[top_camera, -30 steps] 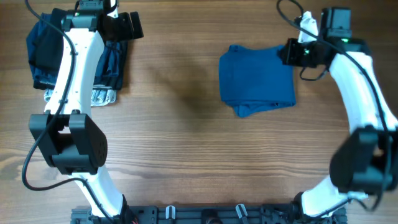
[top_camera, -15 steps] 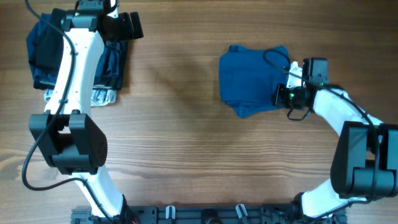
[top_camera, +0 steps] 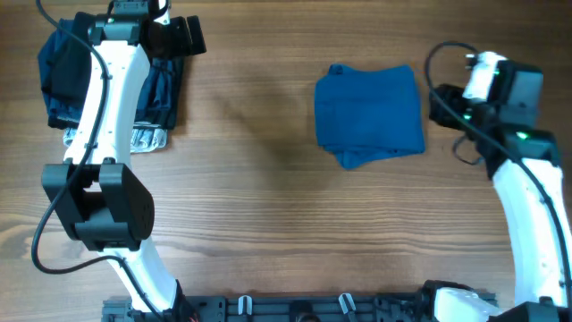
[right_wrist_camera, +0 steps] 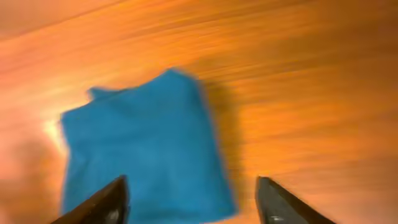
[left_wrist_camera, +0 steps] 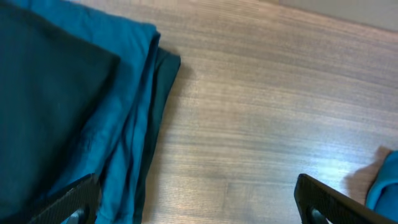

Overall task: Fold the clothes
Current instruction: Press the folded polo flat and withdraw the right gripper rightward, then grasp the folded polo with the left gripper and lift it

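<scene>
My left gripper goes to the right in the overhead view next, then down onto the T-shirt's edge facing the stack (top_camera: 324, 103) (left_wrist_camera: 382, 186), as that edge lies nearest.
The clothes, a medium-blue T-shirt (top_camera: 369, 114), lie folded into a compact rectangle on the wooden table, right of centre. My right gripper (top_camera: 438, 105) hovers just off the shirt's right edge, apart from it. In the blurred right wrist view the T-shirt (right_wrist_camera: 140, 143) lies ahead, and the right gripper (right_wrist_camera: 189, 205) is open with nothing between its fingers. My left gripper (top_camera: 195, 38) is at the far left over a stack of folded garments. In the left wrist view it (left_wrist_camera: 196, 205) stands wide open above bare wood.
A stack of folded clothes sits at the back left: a black piece (top_camera: 63, 67), a dark navy one (top_camera: 163, 89) and a light grey speckled one (top_camera: 147, 139). The left wrist view shows its blue folds (left_wrist_camera: 124, 106) and dark top layer (left_wrist_camera: 50, 93).
My right gripper was shut at the shirt's right side; it has opened and drawn back to the right, off the cloth. The left arm has not moved.
</scene>
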Robot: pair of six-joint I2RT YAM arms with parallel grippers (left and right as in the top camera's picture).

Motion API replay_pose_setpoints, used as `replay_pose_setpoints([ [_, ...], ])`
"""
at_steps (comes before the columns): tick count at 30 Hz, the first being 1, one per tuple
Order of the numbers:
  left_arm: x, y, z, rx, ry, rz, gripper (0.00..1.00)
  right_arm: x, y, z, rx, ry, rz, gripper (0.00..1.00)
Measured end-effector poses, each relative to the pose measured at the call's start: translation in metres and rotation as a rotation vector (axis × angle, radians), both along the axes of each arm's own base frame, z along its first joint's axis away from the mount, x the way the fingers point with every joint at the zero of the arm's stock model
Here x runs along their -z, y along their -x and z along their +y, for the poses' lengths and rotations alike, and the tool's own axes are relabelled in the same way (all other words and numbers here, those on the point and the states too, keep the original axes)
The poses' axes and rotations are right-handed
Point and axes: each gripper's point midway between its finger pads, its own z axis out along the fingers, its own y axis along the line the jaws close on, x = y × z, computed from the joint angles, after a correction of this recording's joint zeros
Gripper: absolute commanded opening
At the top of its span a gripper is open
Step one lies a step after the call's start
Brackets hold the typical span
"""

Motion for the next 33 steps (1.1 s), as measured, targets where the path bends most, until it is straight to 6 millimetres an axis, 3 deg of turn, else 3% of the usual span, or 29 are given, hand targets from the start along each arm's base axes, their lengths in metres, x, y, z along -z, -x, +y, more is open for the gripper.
replay_pose_setpoints([
  [4, -0.020, -0.025, -0.002, 0.006, 0.011, -0.130, 1.00, 0.004, 0.010, -0.046, 0.145, 0.063, 0.031, 1.00],
  [6, -0.026, -0.030, -0.015, 0.051, 0.066, -0.162, 1.00, 0.004, 0.014, -0.062, 0.197, 0.083, 0.036, 1.00],
  [15, -0.036, -0.026, -0.059, 0.216, 0.255, -0.178, 1.00, 0.004, 0.015, -0.067, 0.214, 0.096, 0.039, 0.99],
  [19, -0.027, -0.010, -0.111, 0.358, 0.293, -0.128, 1.00, 0.004, 0.015, -0.067, 0.214, 0.097, 0.039, 0.99],
  [23, 0.005, 0.015, -0.198, 0.529, 0.238, -0.052, 1.00, 0.004, 0.016, -0.067, 0.215, 0.098, 0.040, 1.00],
  [27, 0.064, 0.046, -0.271, 0.643, 0.141, 0.054, 1.00, 0.005, 0.016, -0.067, 0.216, 0.099, 0.040, 1.00],
  [30, 0.106, 0.062, -0.294, 0.684, 0.098, 0.127, 1.00, 0.005, 0.016, -0.067, 0.216, 0.099, 0.040, 0.99],
  [33, 0.132, 0.067, -0.304, 0.696, 0.053, 0.152, 1.00, 0.004, 0.016, -0.067, 0.216, 0.099, 0.040, 1.00],
])
